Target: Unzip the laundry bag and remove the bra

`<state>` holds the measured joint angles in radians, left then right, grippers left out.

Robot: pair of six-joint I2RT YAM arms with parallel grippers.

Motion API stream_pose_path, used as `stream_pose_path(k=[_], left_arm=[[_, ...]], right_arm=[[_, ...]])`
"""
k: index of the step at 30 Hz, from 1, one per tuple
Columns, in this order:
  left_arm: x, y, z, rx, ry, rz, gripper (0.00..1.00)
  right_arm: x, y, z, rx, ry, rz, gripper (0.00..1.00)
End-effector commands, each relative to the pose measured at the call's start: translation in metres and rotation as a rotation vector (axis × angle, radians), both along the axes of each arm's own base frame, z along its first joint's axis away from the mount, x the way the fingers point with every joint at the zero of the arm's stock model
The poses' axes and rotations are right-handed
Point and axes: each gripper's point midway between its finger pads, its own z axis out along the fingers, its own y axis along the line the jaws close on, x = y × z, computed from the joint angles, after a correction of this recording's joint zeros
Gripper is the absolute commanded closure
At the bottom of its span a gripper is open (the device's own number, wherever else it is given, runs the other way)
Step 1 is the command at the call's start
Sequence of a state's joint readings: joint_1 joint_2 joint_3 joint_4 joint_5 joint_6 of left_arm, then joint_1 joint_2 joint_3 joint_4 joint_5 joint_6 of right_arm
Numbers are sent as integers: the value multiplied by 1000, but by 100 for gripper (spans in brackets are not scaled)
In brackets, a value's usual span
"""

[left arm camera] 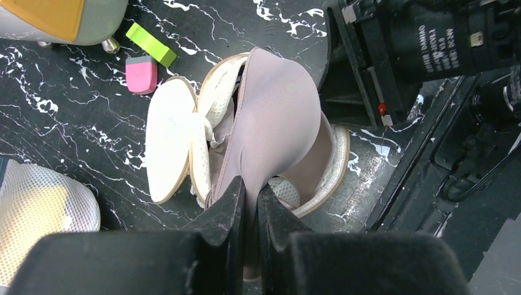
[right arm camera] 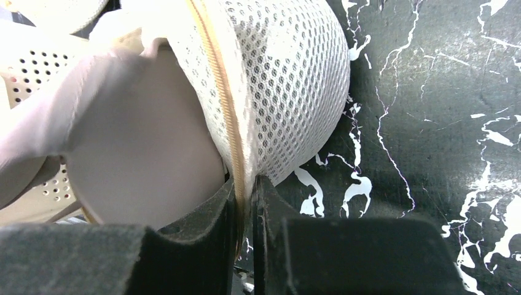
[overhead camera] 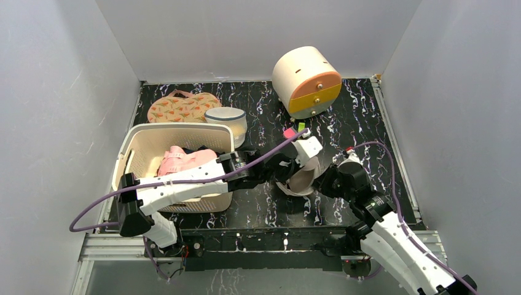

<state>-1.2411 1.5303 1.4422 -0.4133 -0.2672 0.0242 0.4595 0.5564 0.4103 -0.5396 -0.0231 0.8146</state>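
Next, the left gripper lifts over to the cream basket, lowers and releases the bra inside, as the basket stands to the gripper's left in the top view.
The cream-white mesh laundry bag [overhead camera: 302, 179] stands open upright on the black marbled table between the two arms. In the left wrist view its round lid [left arm camera: 167, 145] hangs open to the left. A mauve bra [left arm camera: 278, 117] bulges out of the bag's mouth. My left gripper [left arm camera: 250, 195] is shut on the bra's fabric. My right gripper [right arm camera: 245, 186] is shut on the bag's rim [right arm camera: 222, 98] at the gold zip, with the mesh wall [right arm camera: 289, 86] to its right and the bra [right arm camera: 135, 141] to its left.
A cream basket [overhead camera: 142, 140] with pink clothes stands at the left under my left arm. Behind it are a floral orange pouch [overhead camera: 182, 106] and a white round mesh bag [overhead camera: 226, 123]. A round drawer box [overhead camera: 307, 81] stands at the back. Pink [left arm camera: 141, 74] and green [left arm camera: 150, 44] blocks lie nearby.
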Motion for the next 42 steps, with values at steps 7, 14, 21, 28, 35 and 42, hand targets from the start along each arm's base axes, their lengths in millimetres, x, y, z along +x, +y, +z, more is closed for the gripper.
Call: stream_pose_path(k=[7, 14, 21, 28, 35, 42], left_arm=[[-9, -7, 69, -241, -70, -73, 100], [8, 0, 151, -385, -183, 12, 100], [11, 15, 236, -539, -294, 38, 100], [20, 36, 299, -594, -413, 94, 100], [47, 91, 323, -495, -574, 331, 100], [70, 177, 321, -242, -721, 678, 100]], right_arm=[[12, 0, 22, 19, -74, -32, 88], [14, -1, 23, 13, -82, -38, 90], [13, -2, 21, 14, -79, -40, 94], [14, -1, 25, 18, -89, -32, 97], [12, 2, 24, 20, -88, -15, 99], [13, 5, 25, 27, -96, 1, 99]])
